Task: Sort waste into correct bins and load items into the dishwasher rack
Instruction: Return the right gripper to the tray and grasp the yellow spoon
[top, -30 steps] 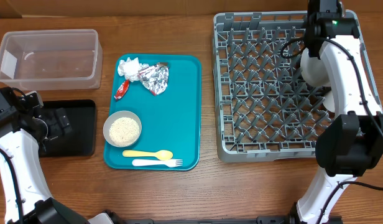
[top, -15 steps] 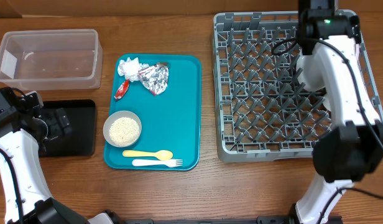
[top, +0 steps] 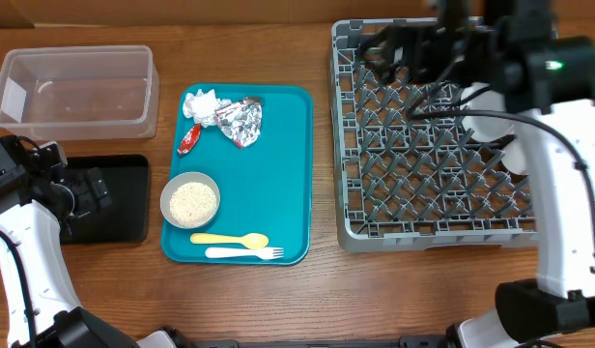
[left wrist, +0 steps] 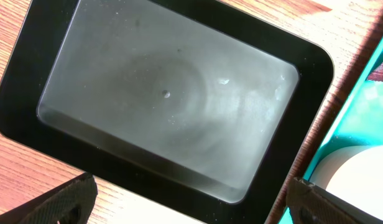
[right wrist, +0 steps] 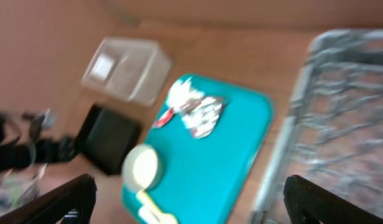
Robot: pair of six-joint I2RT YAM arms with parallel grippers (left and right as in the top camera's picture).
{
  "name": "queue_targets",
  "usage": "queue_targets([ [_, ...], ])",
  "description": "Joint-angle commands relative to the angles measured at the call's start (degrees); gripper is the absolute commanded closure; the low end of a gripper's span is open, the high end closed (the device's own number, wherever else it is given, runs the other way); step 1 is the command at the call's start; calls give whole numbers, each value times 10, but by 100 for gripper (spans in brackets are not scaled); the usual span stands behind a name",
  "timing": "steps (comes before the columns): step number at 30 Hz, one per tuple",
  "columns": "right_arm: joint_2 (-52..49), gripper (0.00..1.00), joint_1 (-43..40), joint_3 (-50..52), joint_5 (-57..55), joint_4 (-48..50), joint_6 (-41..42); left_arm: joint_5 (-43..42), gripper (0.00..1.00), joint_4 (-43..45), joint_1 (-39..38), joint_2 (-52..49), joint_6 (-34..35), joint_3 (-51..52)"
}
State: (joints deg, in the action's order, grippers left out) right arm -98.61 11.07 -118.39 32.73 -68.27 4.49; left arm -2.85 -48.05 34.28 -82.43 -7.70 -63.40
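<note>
Next, my right gripper moves back, down and to the left in the overhead view onto the yellow spoon's handle (top: 229, 239), since it lies uncovered on the teal tray (top: 278, 174).
On the teal tray (top: 278, 174) lie a crumpled white napkin (top: 202, 102), a silver foil wrapper (top: 241, 121) and a small red packet (top: 188, 139). A grey bowl (top: 190, 201) of white rice sits on it too, with a yellow spoon (top: 230, 239) and a white fork (top: 245, 253). The clear tub (top: 75, 87) and black tray (top: 119, 208) are at the left. My left gripper (left wrist: 191, 208) hangs open over the black tray (left wrist: 166, 93), holding nothing. The right gripper (top: 402, 46) hovers open and empty over the back of the dishwasher rack (top: 423, 164). Its blurred wrist view faces the teal tray (right wrist: 210, 155).
The rack fills the right half of the table and the right arm (top: 558, 145) crosses above it. The clear tub (right wrist: 126, 68) and the bowl (right wrist: 142, 168) show blurred in the right wrist view. Bare wood lies between the teal tray and the rack.
The right arm has swung so that its gripper now reaches leftwards across the rack's back edge. The left arm and all items on the tray stay where they were.
</note>
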Motion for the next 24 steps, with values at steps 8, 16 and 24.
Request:
queue_targets([
  [8, -60, 0, 160, 40, 28, 4, 5, -8, 0, 1, 5, -2, -9, -13],
  [16, -64, 0, 161, 39, -81, -14, 71, -8, 0, 1, 5, -2, -9, -13],
  [24, -33, 0, 113, 39, -66, -19, 88, -8, 0, 1, 5, -2, -9, -13],
])
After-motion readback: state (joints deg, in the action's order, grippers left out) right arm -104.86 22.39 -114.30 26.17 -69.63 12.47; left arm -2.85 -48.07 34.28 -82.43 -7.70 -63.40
